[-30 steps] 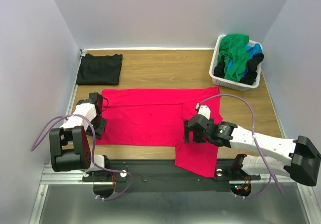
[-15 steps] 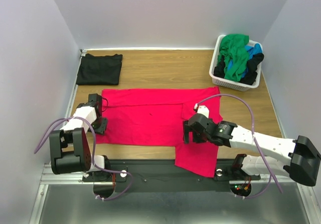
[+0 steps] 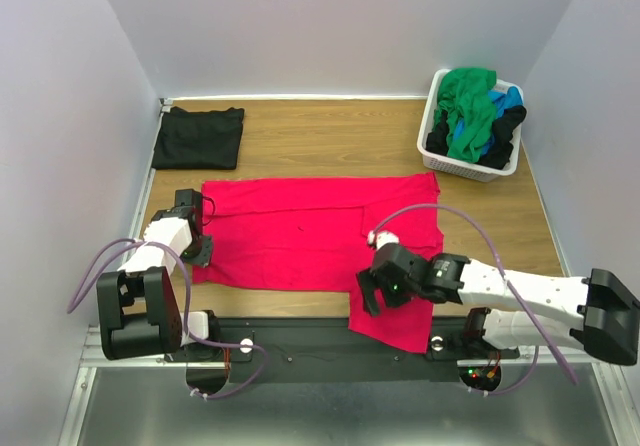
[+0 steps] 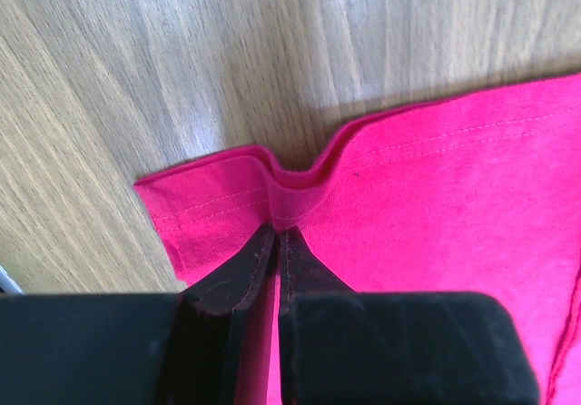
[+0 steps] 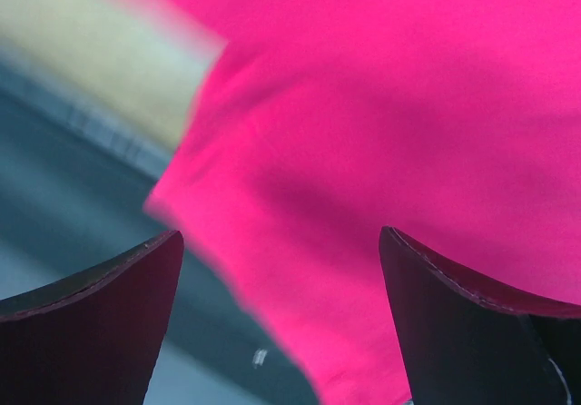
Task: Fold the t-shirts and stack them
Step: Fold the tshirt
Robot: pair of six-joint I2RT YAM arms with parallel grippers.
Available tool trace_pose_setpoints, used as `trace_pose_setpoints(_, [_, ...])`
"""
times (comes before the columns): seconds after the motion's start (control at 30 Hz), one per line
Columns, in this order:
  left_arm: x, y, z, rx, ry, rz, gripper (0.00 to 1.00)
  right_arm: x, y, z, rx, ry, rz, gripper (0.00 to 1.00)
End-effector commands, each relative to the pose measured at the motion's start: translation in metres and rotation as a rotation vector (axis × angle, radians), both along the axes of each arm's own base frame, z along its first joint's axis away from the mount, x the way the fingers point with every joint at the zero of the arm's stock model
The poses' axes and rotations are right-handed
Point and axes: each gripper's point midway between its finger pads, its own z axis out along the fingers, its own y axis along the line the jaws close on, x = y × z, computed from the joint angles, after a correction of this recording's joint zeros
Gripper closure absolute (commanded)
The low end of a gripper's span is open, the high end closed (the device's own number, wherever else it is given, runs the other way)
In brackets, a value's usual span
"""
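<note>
Back and down, I will bring my right gripper onto the sleeve's hem near its corner (image 3: 374,337) (image 5: 263,319), because this part of the sleeve hangs past the table's near edge over the bar.
A large pinkish-red t-shirt (image 3: 300,231) lies spread flat on the wooden table, and one sleeve (image 3: 395,316) hangs over the near edge. My left gripper (image 3: 200,251) sits at the shirt's left hem. In the left wrist view its jaws (image 4: 277,232) are shut on a puckered fold of that hem (image 4: 295,187). My right gripper (image 3: 368,296) hovers over the hanging sleeve, its jaws (image 5: 281,237) wide open with red cloth (image 5: 381,105) below them and nothing gripped. A folded black t-shirt (image 3: 200,136) rests at the far left corner.
A white laundry basket (image 3: 478,171) stands at the far right, holding green (image 3: 470,106), blue (image 3: 508,98) and black (image 3: 505,131) shirts. The dark metal rail (image 3: 300,336) runs along the table's near edge, below the sleeve. Walls close in the left, back and right.
My left gripper has closed onto the shirt's left hem. My right gripper has moved nearer and slightly left, from the shirt's body to the sleeve at the table's edge.
</note>
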Motion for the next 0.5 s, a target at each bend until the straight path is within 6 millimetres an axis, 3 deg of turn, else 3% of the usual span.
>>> trace_pose_setpoints(0.0, [-0.007,0.002,0.002,0.016,0.011,-0.005,0.85,-0.039,0.015,-0.001,0.007,0.016,0.194,0.06])
trace_pose_setpoints(0.33, [-0.008,-0.001,0.005,0.005,-0.014,-0.028,0.86,-0.076,0.0,-0.04,-0.118,0.094,0.246,0.12])
trace_pose_setpoints(0.47, [-0.007,0.001,0.008,0.012,-0.015,-0.027,0.86,-0.076,-0.008,-0.05,-0.172,0.084,0.237,0.18])
